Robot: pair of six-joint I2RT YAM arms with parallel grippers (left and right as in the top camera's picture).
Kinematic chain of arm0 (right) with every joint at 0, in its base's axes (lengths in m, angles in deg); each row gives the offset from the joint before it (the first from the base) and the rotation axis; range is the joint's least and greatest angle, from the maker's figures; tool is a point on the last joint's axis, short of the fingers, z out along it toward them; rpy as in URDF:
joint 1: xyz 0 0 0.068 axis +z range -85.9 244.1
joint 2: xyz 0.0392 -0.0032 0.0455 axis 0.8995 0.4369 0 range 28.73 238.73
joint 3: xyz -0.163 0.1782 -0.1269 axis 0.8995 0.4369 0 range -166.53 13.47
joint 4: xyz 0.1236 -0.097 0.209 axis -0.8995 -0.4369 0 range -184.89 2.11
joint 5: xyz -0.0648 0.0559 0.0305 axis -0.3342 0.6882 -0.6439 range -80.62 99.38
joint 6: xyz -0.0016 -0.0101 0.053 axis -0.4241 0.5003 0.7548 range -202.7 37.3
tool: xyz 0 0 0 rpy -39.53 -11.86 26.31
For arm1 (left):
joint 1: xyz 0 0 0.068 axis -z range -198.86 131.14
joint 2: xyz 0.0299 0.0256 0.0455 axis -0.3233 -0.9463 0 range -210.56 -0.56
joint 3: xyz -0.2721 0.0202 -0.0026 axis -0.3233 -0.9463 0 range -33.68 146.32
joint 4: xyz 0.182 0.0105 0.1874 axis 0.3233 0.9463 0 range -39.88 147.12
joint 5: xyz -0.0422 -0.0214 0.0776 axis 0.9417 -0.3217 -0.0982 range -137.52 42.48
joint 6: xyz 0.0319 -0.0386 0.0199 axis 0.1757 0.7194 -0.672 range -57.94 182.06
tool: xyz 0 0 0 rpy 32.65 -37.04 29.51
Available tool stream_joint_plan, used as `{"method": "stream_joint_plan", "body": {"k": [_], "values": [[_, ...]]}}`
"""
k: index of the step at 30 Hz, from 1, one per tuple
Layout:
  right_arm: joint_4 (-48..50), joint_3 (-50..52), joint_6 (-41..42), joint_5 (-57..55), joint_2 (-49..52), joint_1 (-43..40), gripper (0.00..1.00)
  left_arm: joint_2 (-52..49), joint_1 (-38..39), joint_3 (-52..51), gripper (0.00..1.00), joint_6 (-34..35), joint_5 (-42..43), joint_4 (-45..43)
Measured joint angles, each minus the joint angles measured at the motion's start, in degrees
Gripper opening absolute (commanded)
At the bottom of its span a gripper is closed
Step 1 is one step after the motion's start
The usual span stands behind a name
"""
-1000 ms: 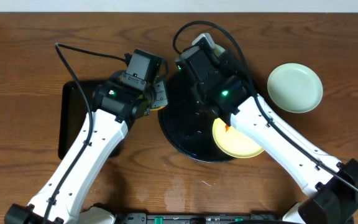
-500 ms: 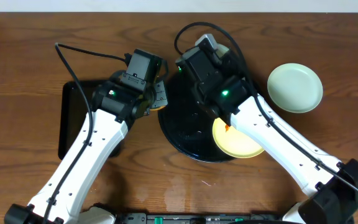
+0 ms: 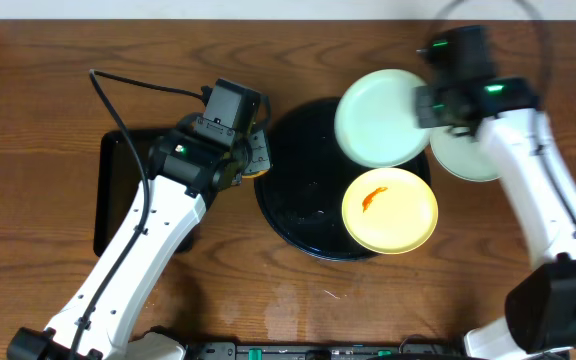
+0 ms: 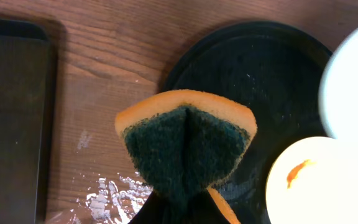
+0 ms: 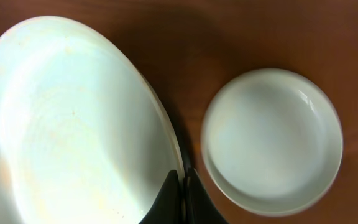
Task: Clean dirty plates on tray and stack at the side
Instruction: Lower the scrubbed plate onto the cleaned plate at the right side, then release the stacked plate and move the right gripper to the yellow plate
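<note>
The second plate (image 3: 468, 157) (image 5: 272, 140) lies below my right gripper, on the right in the overhead view. My right gripper will go to that side, then down to let go of its plate.
My right gripper (image 3: 426, 106) is shut on the rim of a pale blue plate (image 3: 380, 117), which it holds lifted over the right edge of the round black tray (image 3: 293, 190); the plate fills the left of the right wrist view (image 5: 73, 124). A second pale blue plate (image 3: 473, 158) lies on the table to the right, also in the right wrist view (image 5: 272, 140). A pale yellow plate (image 3: 390, 211) with an orange smear lies on the tray's right side. My left gripper (image 3: 253, 155) is shut on an orange and green sponge (image 4: 185, 140) at the tray's left edge.
A smaller black rectangular tray (image 3: 118, 190) lies at the left, partly under my left arm. A wet, whitish smear (image 4: 114, 193) marks the wood between it and the round tray. The wooden table's far edge runs along the top.
My right arm has swung from over the tray to the right, carrying the pale blue plate toward the plate on the table. The yellow plate is now uncovered. My left arm has not moved.
</note>
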Motion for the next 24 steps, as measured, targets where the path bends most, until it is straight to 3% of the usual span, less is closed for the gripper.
{"method": "stream_joint_plan", "body": {"k": [5,11,24], "values": [[-1.7,0.0,1.4,8.1,0.0,-14.8,0.01,0.0,0.0,0.0,0.08,0.0,0.4,-0.4],[1.8,2.8,3.8,9.6,0.0,-24.5,0.01,0.0,0.0,0.0,0.08,0.0,0.8,-0.7],[11.8,10.2,8.9,8.9,3.6,-28.3,0.01,0.0,0.0,0.0,0.08,0.0,0.8,-0.8]]}}
